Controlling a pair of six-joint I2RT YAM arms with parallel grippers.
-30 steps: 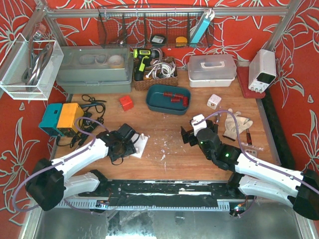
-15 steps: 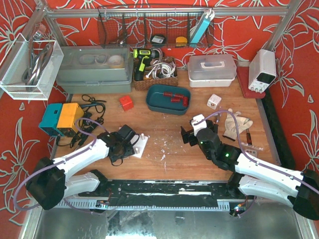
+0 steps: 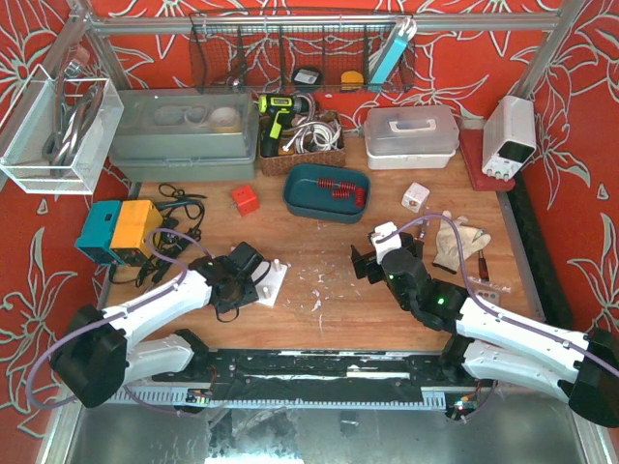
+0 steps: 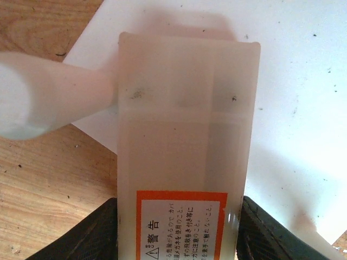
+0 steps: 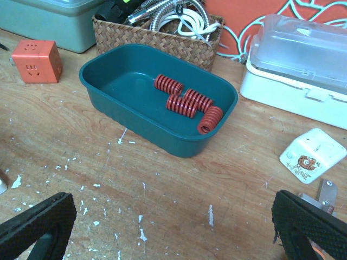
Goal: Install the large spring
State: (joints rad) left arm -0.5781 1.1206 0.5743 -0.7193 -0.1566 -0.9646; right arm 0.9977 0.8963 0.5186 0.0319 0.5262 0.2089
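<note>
I need to lift the block off the plate (image 3: 275,286) with my left gripper and carry it outward. Then I need to lower it and release it on the clear wood between the cables and the orange cube.
Several red springs (image 5: 187,103) lie in a teal tray (image 5: 108,81), which the top view shows at the back middle of the table (image 3: 302,198). My right gripper (image 5: 173,227) is open and empty, held over bare wood a little in front of the tray (image 3: 372,256). My left gripper (image 4: 179,227) is shut on a translucent white block with an orange warning label (image 4: 184,135). The block rests on a white base plate (image 4: 303,108) with a white peg (image 4: 49,100) standing at its left. In the top view the plate (image 3: 275,286) lies at the left gripper (image 3: 242,275).
An orange cube (image 5: 37,60), a wicker basket (image 5: 157,35) and a white lidded box (image 5: 303,59) stand around the tray. A small white block (image 5: 313,155) and a glove (image 3: 455,242) lie to the right. A teal and orange device with cables (image 3: 121,230) is at the left.
</note>
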